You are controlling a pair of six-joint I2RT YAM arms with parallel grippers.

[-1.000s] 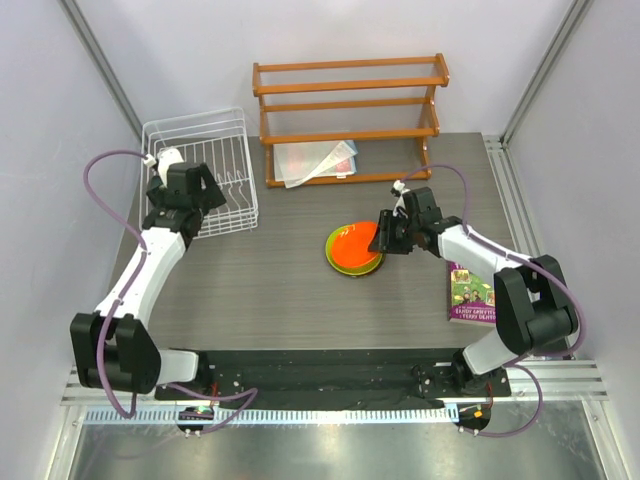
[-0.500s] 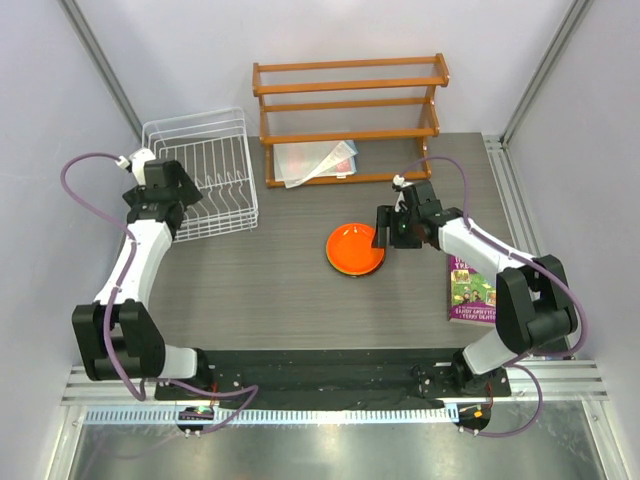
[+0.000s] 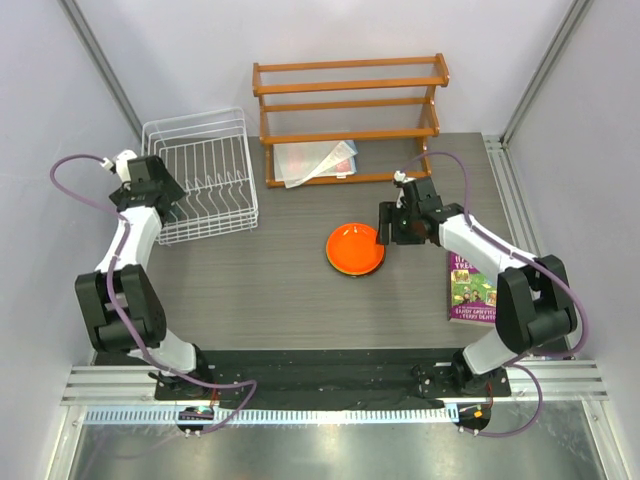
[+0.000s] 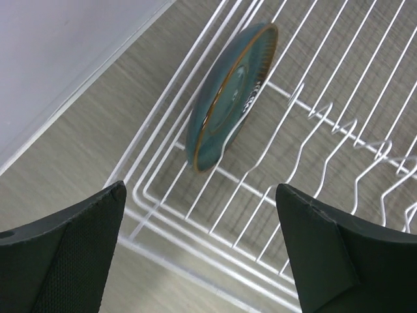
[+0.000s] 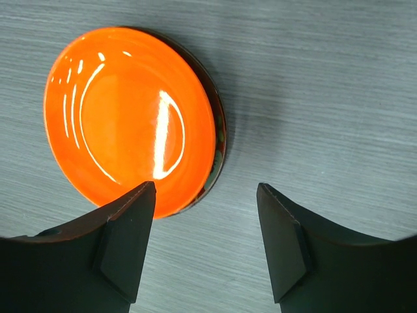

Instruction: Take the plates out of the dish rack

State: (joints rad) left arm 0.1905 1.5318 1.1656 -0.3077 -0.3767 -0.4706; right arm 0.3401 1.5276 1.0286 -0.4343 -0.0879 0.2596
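The plate stands on its edge, below my left gripper and outward of it. My left gripper should move outward and down to the dark teal plate (image 4: pixel 231 98), with its fingers on both sides of its near rim (image 4: pixel 210 124).
The white wire dish rack (image 3: pixel 195 122) stands at the back left. In the left wrist view a dark teal plate (image 4: pixel 231 98) stands on edge inside the rack (image 4: pixel 151 203). My left gripper (image 3: pixel 165 198) is open and empty at the rack's left near corner, short of the plate (image 4: pixel 202 261). The orange plate (image 3: pixel 355 248) lies flat mid-table on top of a stack. A dark red floral rim (image 5: pixel 221 140) shows under the orange plate (image 5: pixel 127 117). The lime green plate is hidden. My right gripper (image 3: pixel 383 232) is open and empty just right of the stack (image 5: pixel 205 241).
An orange wooden three-tier shelf (image 3: pixel 350 100) stands at the back with a clear plastic sleeve (image 3: pixel 315 160) under it. A book (image 3: pixel 470 290) lies at the right near the right arm. Walls close in on the left and right.
The right gripper let go of the orange plate on the stack and drew back to the right. The left arm swung left to the rack's left corner.
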